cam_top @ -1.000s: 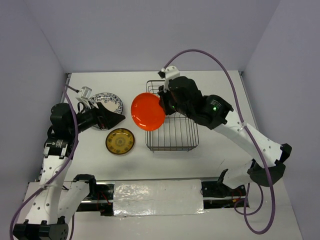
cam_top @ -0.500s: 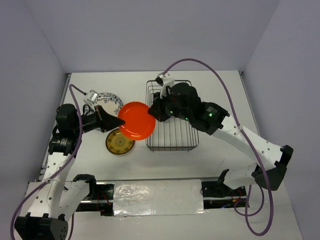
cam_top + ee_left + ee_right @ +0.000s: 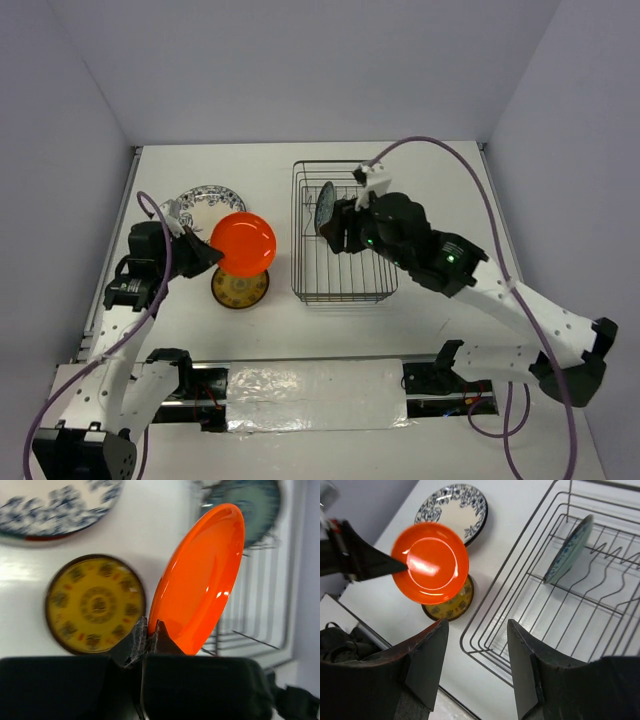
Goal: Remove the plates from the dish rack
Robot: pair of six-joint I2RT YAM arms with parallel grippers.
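Note:
The red-orange plate hangs tilted and only partly over the yellow patterned plate [image 3: 240,287] [image 3: 96,604], so I should lower it flat onto that plate with my left gripper.
My left gripper [image 3: 148,627] is shut on the rim of the red-orange plate [image 3: 200,580], which hangs tilted above the table, partly over the yellow patterned plate [image 3: 240,290]. From above, that held plate [image 3: 243,243] is left of the dish rack [image 3: 343,270]. The white plate with the dark-blue floral rim [image 3: 205,203] lies flat at the back left. One teal plate [image 3: 568,550] stands on edge between the rack's prongs [image 3: 560,610]. My right gripper [image 3: 476,625] is open with nothing in it, over the rack's near-left corner.
The yellow plate [image 3: 95,602] and the blue-rimmed plate [image 3: 60,505] lie close together left of the rack. Walls enclose the table on three sides. A foil-covered strip [image 3: 315,380] runs along the near edge between the arm bases.
The right gripper has opened, let go of the red-orange plate and drawn back over the rack. The left gripper has shut on the plate's rim and carried it left, over the yellow plate.

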